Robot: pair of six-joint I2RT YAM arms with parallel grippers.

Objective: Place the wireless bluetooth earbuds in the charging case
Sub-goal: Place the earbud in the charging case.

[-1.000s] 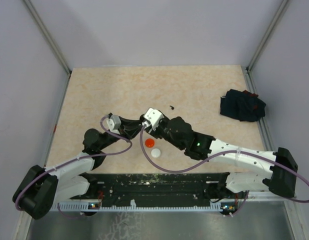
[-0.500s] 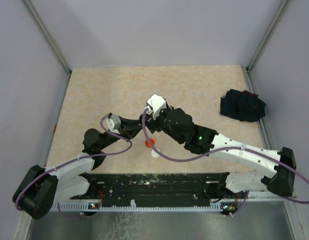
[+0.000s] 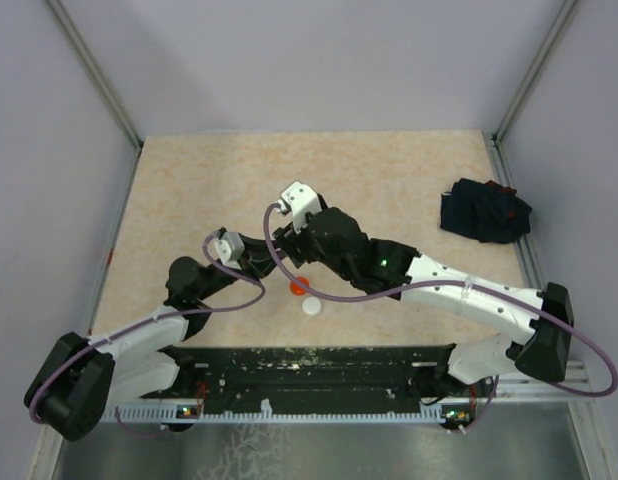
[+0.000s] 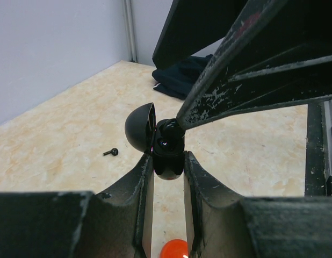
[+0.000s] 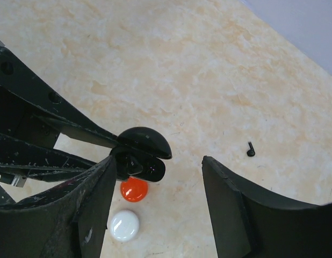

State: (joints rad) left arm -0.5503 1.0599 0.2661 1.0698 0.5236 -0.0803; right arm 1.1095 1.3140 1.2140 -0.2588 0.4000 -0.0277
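My right gripper moves away from the case next and down onto the earbud's round head (image 5: 251,153).
My left gripper (image 4: 168,159) is shut on the black charging case (image 4: 169,155) and holds it above the table with its lid (image 4: 140,128) open. It also shows in the right wrist view (image 5: 144,158). My right gripper (image 5: 159,161) is open and empty right over the case, and one of its fingers (image 4: 252,64) reaches down to the case's open top. One black earbud (image 5: 251,149) lies loose on the table beyond the case; it also shows in the left wrist view (image 4: 110,152). I cannot tell what is inside the case. The other earbuds are out of view.
A red disc (image 3: 298,286) and a white disc (image 3: 312,306) lie on the table just below the held case. A dark navy cloth bundle (image 3: 484,210) lies at the right edge. Grey walls close in the table (image 3: 189,190) on three sides.
My right arm has swung left and up, so its wrist now sits over the left gripper and the case. The left gripper has kept still with the case.
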